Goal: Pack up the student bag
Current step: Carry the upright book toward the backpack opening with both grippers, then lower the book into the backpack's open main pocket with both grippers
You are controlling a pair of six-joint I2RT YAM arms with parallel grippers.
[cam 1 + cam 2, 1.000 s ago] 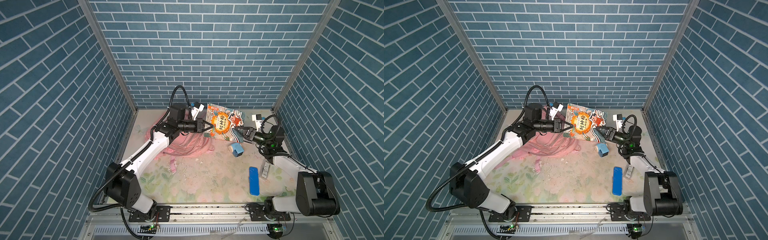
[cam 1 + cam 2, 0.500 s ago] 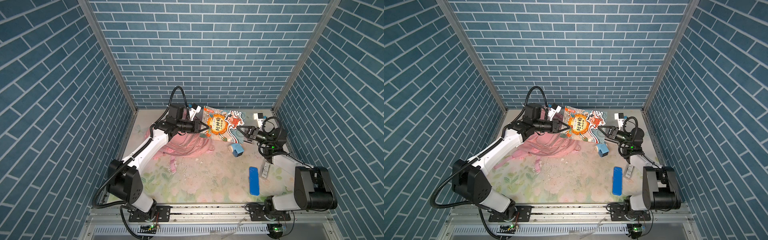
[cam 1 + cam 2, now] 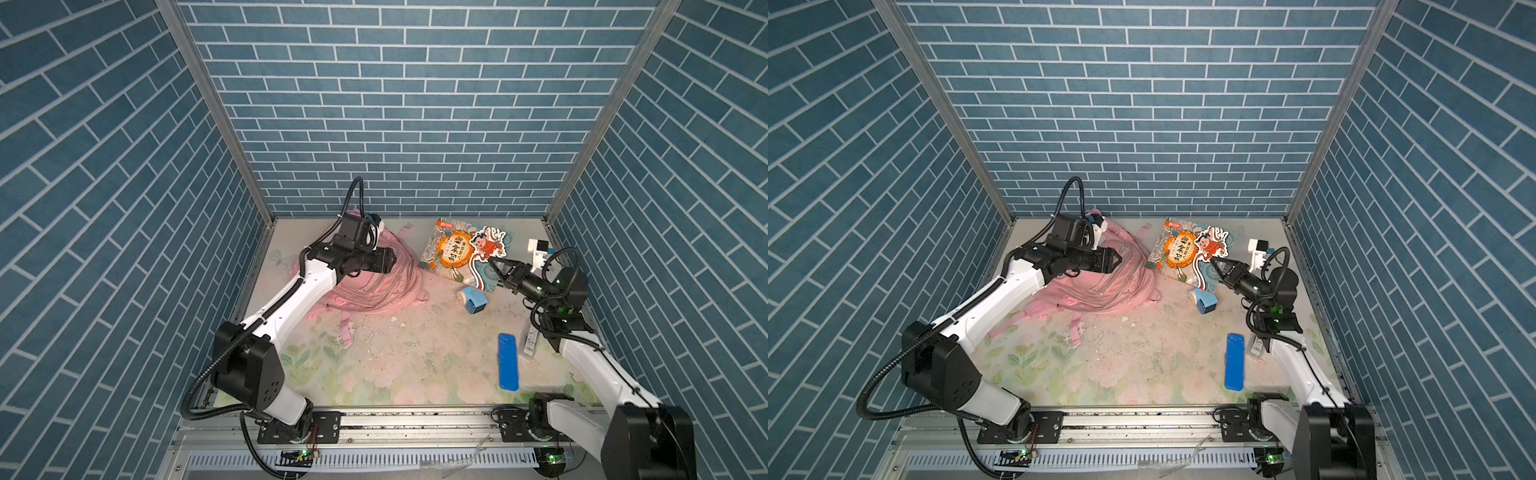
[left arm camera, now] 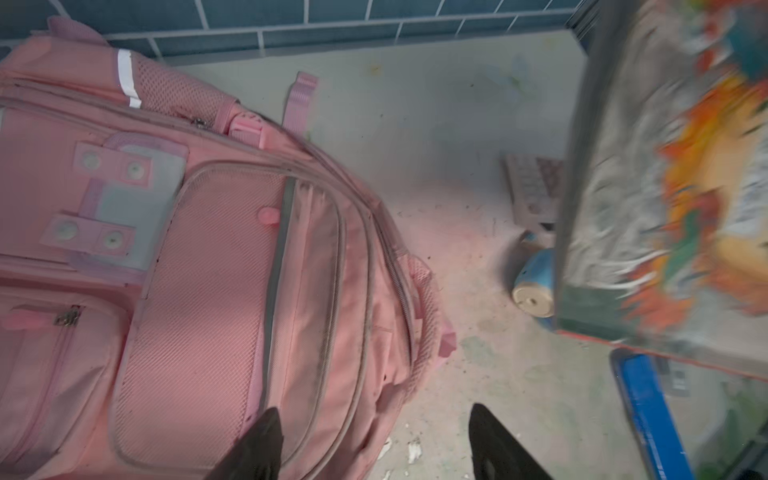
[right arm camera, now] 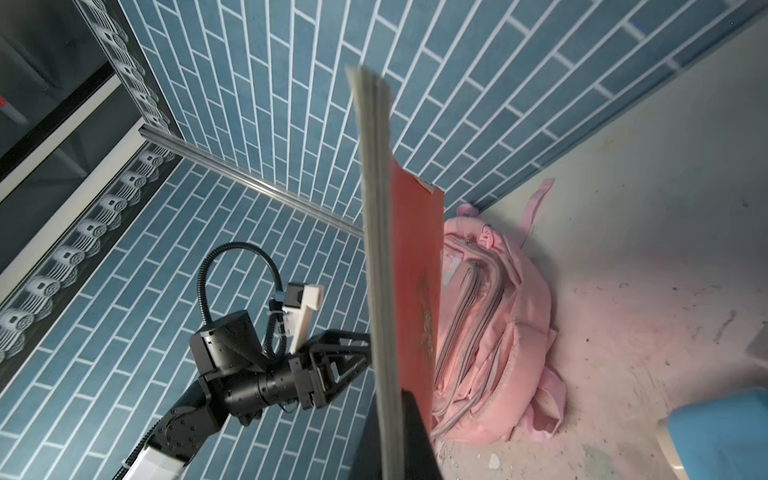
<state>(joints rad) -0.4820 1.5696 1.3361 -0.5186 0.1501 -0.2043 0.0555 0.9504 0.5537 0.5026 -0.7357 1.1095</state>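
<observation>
My left gripper lowers its open, empty fingers next onto the bag's grey-pink piped edge (image 4: 321,377), raised and below it, until they straddle it, and then closes.
The student bag (image 3: 376,286) is a pink backpack lying flat at the back left of the mat, seen in both top views (image 3: 1100,291). My left gripper (image 3: 395,263) hovers over the student bag (image 4: 208,270), open and empty, its black fingertips (image 4: 268,424) wide apart. My right gripper (image 3: 493,262) is shut on the middle of the right edge of a colourful picture book (image 3: 459,253), held tilted above the mat right of the bag. The right wrist view shows the book (image 5: 386,249) edge-on between the fingers, with the bag (image 5: 494,332) behind it.
A blue and white sharpener-like object (image 3: 471,300) lies under the book's near edge. A blue pencil case (image 3: 508,362) and a small grey packet (image 3: 528,341) lie at the front right. Blue brick walls close in three sides. Crumbs dot the floral mat (image 3: 395,365).
My left gripper let go of the book's left edge, opened and drew back over the bag. My right gripper shut on the book's right edge and now holds it alone, slightly further right.
</observation>
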